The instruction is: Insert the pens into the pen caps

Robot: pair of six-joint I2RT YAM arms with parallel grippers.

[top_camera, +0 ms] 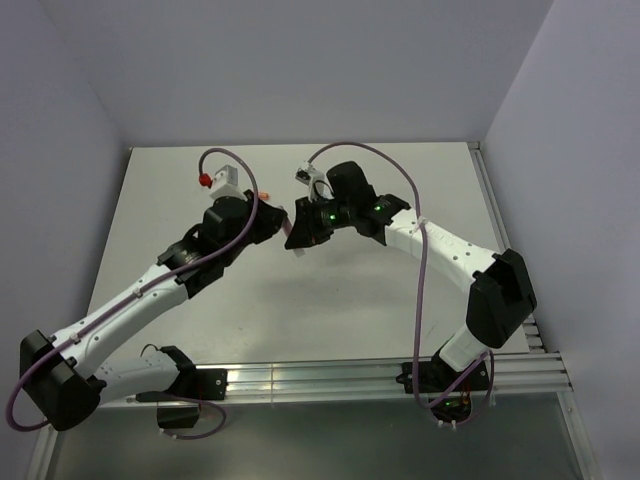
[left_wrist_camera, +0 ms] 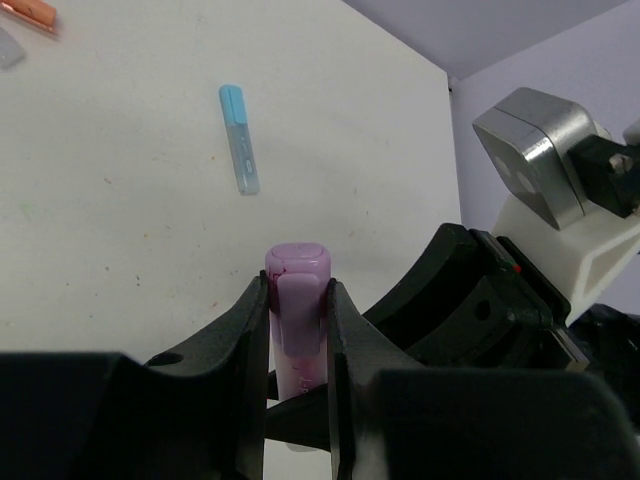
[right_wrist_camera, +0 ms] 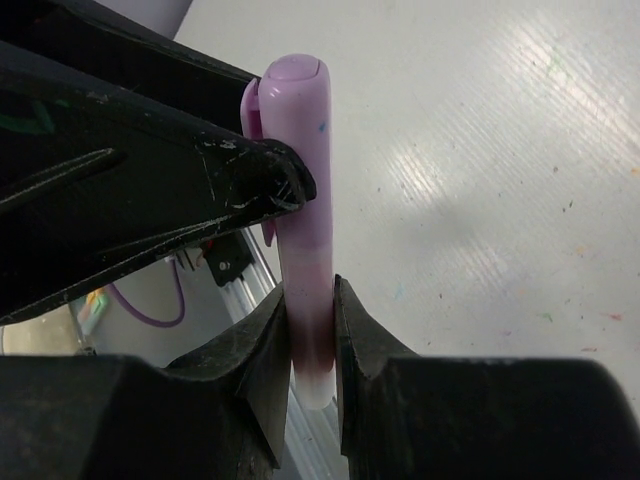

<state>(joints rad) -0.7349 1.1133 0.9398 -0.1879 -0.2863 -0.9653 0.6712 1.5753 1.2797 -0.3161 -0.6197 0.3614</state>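
Observation:
My right gripper should next carry the capped pink pen outward, lower it flat and release it, as bare tabletop beside the light blue pen (left_wrist_camera: 239, 140) is outward and below.
A pink pen (right_wrist_camera: 308, 250) is held in the air between both grippers. My left gripper (left_wrist_camera: 297, 287) is shut on its pink cap (left_wrist_camera: 297, 265), clip facing the camera. My right gripper (right_wrist_camera: 312, 292) is shut on the barrel's lower end. In the right wrist view the cap (right_wrist_camera: 295, 90) and barrel read as one continuous stick, with the left fingers (right_wrist_camera: 255, 180) pinching the top. In the top view the two grippers meet mid-table around the pink pen (top_camera: 289, 232). A light blue pen (left_wrist_camera: 239, 140) lies on the table. An orange piece (left_wrist_camera: 30, 12) and a clear piece (left_wrist_camera: 8, 48) lie at the far left.
The orange piece also shows in the top view (top_camera: 264, 196), just behind the left wrist. The right wrist's camera housing (left_wrist_camera: 540, 160) is close on the right of the left gripper. An aluminium rail (top_camera: 380, 380) runs along the near table edge. Walls close in the back and sides.

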